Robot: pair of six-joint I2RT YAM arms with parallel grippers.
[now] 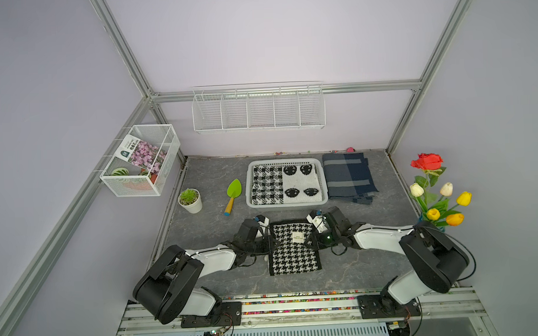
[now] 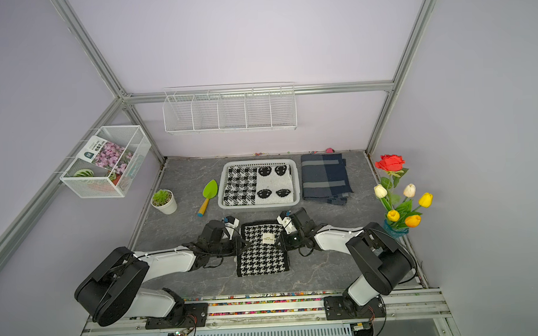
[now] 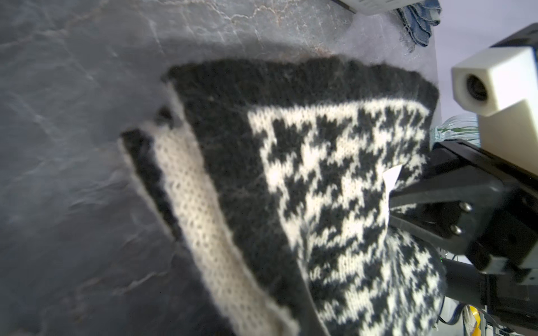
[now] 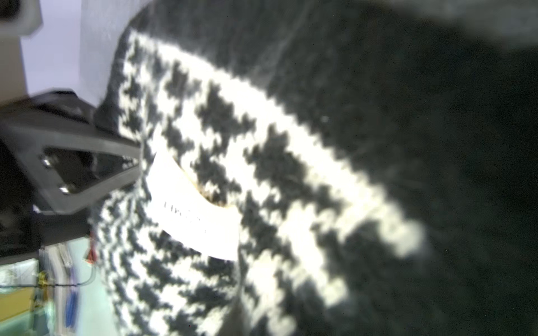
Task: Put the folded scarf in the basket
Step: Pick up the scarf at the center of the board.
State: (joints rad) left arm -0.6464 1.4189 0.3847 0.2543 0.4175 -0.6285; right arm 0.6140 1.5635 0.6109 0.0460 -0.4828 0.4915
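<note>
The basket lies outward of my left gripper. Next it will lift outward over the basket's near rim, lower the scarf (image 1: 293, 251) onto the knitted cloth and release it.
The folded scarf (image 1: 293, 251) (image 2: 261, 255) is black-and-white houndstooth with a white label (image 4: 192, 209). It lies on the grey table just in front of the basket (image 1: 248, 188) (image 2: 220, 189). The basket is shallow, white and perforated, and holds another black-and-white knitted cloth. My left gripper (image 1: 272, 242) (image 2: 244, 243) is shut on the scarf's left edge and my right gripper (image 1: 310, 239) (image 2: 278, 240) on its right edge, both about halfway along. In the left wrist view the scarf's far corner (image 3: 186, 87) stands off the table over a shadow. The near end rests on the table.
A folded navy and grey cloth (image 1: 349, 178) lies right of the basket. A green trowel (image 1: 233, 194) and a small potted plant (image 1: 189, 200) are to its left. Artificial flowers (image 1: 438, 193) stand at the right edge. A wire-mesh box (image 1: 139, 161) and a wire rack (image 1: 258, 109) hang on the walls.
</note>
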